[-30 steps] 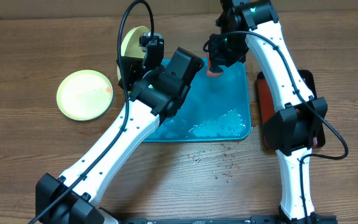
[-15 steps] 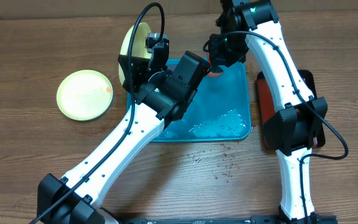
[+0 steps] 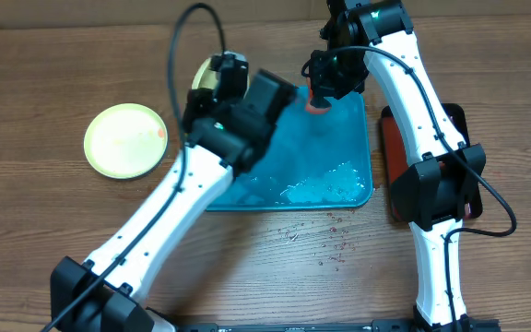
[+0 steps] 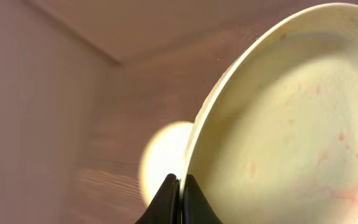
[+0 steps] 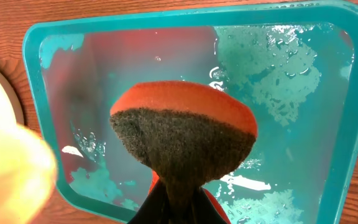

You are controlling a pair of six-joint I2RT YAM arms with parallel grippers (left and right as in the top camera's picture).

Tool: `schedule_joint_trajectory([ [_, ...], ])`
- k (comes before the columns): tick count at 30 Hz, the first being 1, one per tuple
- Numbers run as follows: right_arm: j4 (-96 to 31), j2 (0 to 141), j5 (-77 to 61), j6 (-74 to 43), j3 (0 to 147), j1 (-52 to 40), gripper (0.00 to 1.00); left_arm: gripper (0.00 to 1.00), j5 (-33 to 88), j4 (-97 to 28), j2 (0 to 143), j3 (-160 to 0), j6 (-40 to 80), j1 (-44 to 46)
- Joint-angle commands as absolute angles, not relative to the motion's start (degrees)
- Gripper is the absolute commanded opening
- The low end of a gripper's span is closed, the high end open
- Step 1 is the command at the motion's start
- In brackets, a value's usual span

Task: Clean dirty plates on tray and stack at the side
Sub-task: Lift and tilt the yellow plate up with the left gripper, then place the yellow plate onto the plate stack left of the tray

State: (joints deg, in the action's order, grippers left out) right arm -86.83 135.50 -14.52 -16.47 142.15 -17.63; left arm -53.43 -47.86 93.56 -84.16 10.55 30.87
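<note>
I need to swing my left gripper to the left in the overhead view next and lower its plate onto the yellow-green plate, because that one already lies flat beside the tray.
My left gripper (image 4: 180,190) is shut on the rim of a pale yellow-green plate (image 4: 284,124) with faint red smears, held tilted on edge above the far-left corner of the turquoise tray (image 3: 339,148). That plate also shows in the overhead view (image 3: 203,76). A second yellow-green plate (image 3: 124,140) lies flat on the table to the left. My right gripper (image 5: 179,199) is shut on an orange sponge (image 5: 185,130) with a dark scouring face, held over the tray's far edge (image 3: 318,103). The tray (image 5: 334,124) is wet with water. The blue-white plate is out of view.
A dark red, black-rimmed tray (image 3: 391,148) lies right of the turquoise tray, partly under the right arm. Water drops (image 3: 325,242) speckle the wooden table in front of the tray. A wall runs along the table's far edge.
My left arm has swung left with the plate in it and is motion-blurred. The right arm and the sponge have not moved.
</note>
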Motion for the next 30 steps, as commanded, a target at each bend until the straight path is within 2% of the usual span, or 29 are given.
schedule_joint_trajectory([
  [1,-86.76,133.82,-13.96,-16.23,143.33,-17.61,0.07,0.04,-30.33,-48.31,93.47,-84.79,11.77,24.1],
  [8,-86.96,133.82,-13.96,-16.23,143.33,-17.61,0.07,0.04,-7.6,-51.29,93.47,-84.79,11.81,6.09],
  [13,-86.98,133.82,-13.96,-16.23,143.33,-17.61,0.07,0.04,0.91,-52.25,94.08,-84.49,11.86,-7.4],
  [20,-86.94,133.82,-13.96,-16.23,143.33,-17.61,0.07,0.04,2.13,-51.92,100.53,-83.59,14.61,-21.8],
  [30,-87.15,133.82,-13.96,-16.23,143.33,-17.61,0.07,0.04,2.68,-48.71,111.44,-83.59,15.46,-27.2],
])
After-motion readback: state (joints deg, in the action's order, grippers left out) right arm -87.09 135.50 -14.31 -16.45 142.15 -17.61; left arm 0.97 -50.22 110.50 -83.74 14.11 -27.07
